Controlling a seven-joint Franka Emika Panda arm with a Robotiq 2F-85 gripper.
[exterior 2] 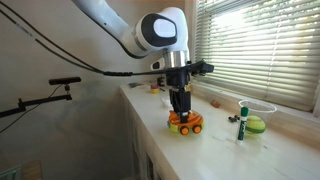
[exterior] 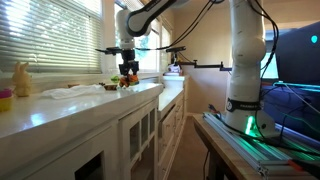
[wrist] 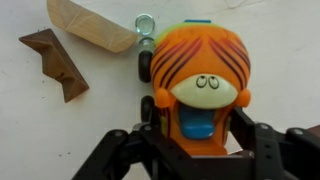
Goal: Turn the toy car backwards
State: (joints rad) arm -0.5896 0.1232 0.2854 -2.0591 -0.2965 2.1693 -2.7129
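Note:
My gripper turns with the toy car (wrist: 200, 65) next, shifts it onto the bare counter away from the wooden pieces and releases it, since they lie close beside it.
The toy car (wrist: 200, 65) is orange with dark stripes, a cream face with eyes, a blue part and dark wheels. It is held in my gripper just above the white counter in both exterior views (exterior 2: 186, 124) (exterior: 128, 81). My gripper (wrist: 195, 135) reaches straight down over it. One finger is on each side of the car's body and both look pressed against it. In an exterior view the gripper (exterior 2: 181, 108) sits right on top of the car, which is lifted off the counter (exterior 2: 215, 150).
A dark brown wooden block (wrist: 57, 62) and a light wooden piece (wrist: 92, 25) lie just beyond the car. A green-and-white upright item (exterior 2: 241, 125), a green ball (exterior 2: 256, 124) and a clear bowl (exterior 2: 258, 106) stand near the window. A yellow rabbit figure (exterior: 21, 78) stands farther along the counter.

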